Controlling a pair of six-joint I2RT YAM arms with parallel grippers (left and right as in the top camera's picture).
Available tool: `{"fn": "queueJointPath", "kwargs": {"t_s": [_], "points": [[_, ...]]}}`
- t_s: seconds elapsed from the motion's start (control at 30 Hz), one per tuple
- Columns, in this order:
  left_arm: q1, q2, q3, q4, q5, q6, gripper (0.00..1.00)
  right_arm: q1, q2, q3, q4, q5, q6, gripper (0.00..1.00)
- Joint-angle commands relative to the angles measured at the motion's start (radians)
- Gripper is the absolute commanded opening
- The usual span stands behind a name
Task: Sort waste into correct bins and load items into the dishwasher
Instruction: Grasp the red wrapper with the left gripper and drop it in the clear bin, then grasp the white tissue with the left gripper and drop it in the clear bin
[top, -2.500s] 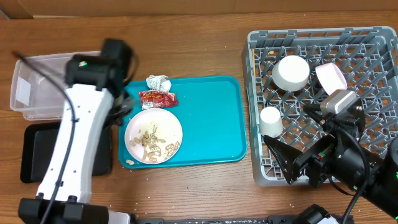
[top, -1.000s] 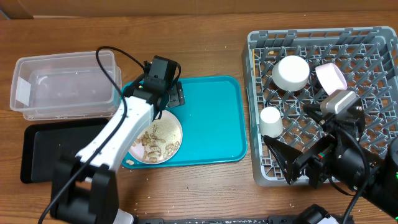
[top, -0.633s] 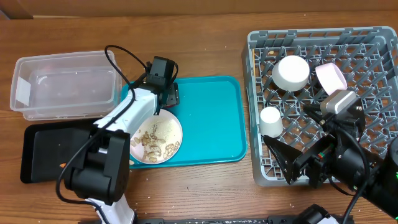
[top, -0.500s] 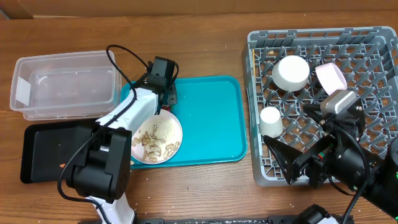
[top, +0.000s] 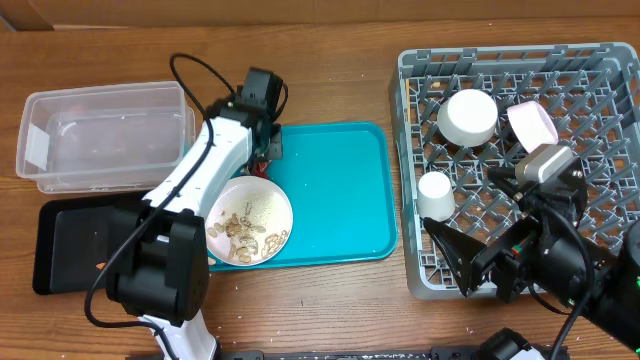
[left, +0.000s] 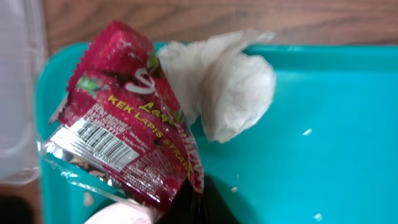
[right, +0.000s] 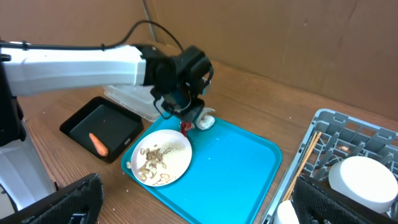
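Note:
I will lift my left gripper off the teal tray (top: 340, 190) and carry the red snack wrapper over the clear tub (top: 100, 135), because that tub is open next to the tray.
My left gripper (left: 199, 208) is shut on a corner of the red snack wrapper (left: 124, 137) at the far left corner of the teal tray (top: 340, 190). The crumpled paper ball (left: 224, 87) lies right beside the wrapper. The white plate (top: 248, 220) with beige scraps and rice sits on the tray's left part. A carrot (right: 98, 144) lies in the black tray (top: 70, 240). The clear tub (top: 100, 135) stands behind it. Two bowls (top: 470, 117) (top: 533, 122), a cup (top: 435, 193) and chopsticks (right: 305, 163) are in the grey rack (top: 600, 60). My right gripper (top: 482, 265) is open over the rack's front edge.
The left arm (top: 205, 170) stretches over the gap between the black tray and the teal tray. A few crumbs lie on the wooden table in front of the teal tray. Cardboard walls stand behind the table.
My left gripper has moved across and down to the tray's far left corner, its arm now covering a little of the plate. The wrapper sits under it. The right arm has not moved.

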Motion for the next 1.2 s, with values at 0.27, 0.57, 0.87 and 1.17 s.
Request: {"fn": "queueJointPath", "kwargs": {"t_s": [0.27,0.57,0.87,1.17], "points": [[0.056,-0.006,0.383,-0.401,-0.154,-0.139,0.04,0.005,-0.001,0.003,0.002,-0.006,-0.007,1.00],[0.321,0.005,0.421,-0.422,-0.155,-0.132,0.06,0.005,-0.001,0.003,0.002,-0.006,-0.007,1.00],[0.354,0.002,0.459,-0.346,0.155,-0.001,0.58,0.005,-0.001,0.003,0.002,-0.006,-0.007,1.00],[0.064,0.077,0.315,-0.072,-0.046,0.071,0.81,0.005,-0.001,0.003,0.002,-0.006,-0.007,1.00]]}}
